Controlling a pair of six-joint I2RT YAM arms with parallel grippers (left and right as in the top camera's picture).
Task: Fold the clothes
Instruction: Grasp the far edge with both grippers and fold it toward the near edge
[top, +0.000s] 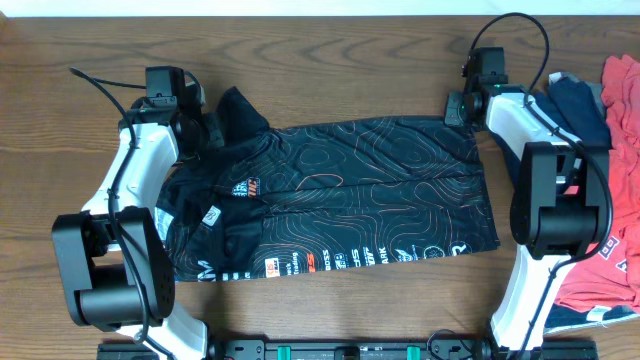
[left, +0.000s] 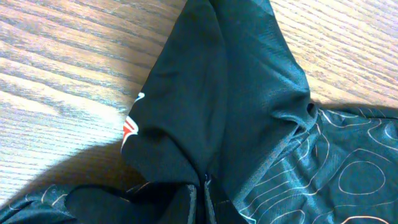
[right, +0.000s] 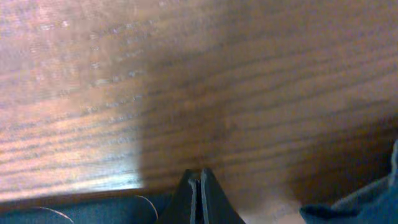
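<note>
My right gripper will lift, bring the shirt's far corner back toward the near hem (top: 482, 238) and release it, as that hem lies back from the gripper.
A black shirt (top: 340, 190) with thin contour lines and sponsor logos lies spread flat across the wooden table. My left gripper (top: 207, 130) is at its far left, by the sleeve (top: 240, 108). In the left wrist view the jaws (left: 203, 198) are shut on a bunched fold of the black shirt (left: 224, 93). My right gripper (top: 455, 108) is at the shirt's far right corner. In the right wrist view its fingers (right: 200, 194) are pressed together low over the wood, with dark shirt cloth (right: 93, 211) at their base.
A pile of other clothes, red (top: 625, 100) and navy (top: 578, 100), lies at the table's right edge behind the right arm. A bit of blue cloth (right: 367, 199) shows in the right wrist view. Bare wood lies beyond the shirt's far edge.
</note>
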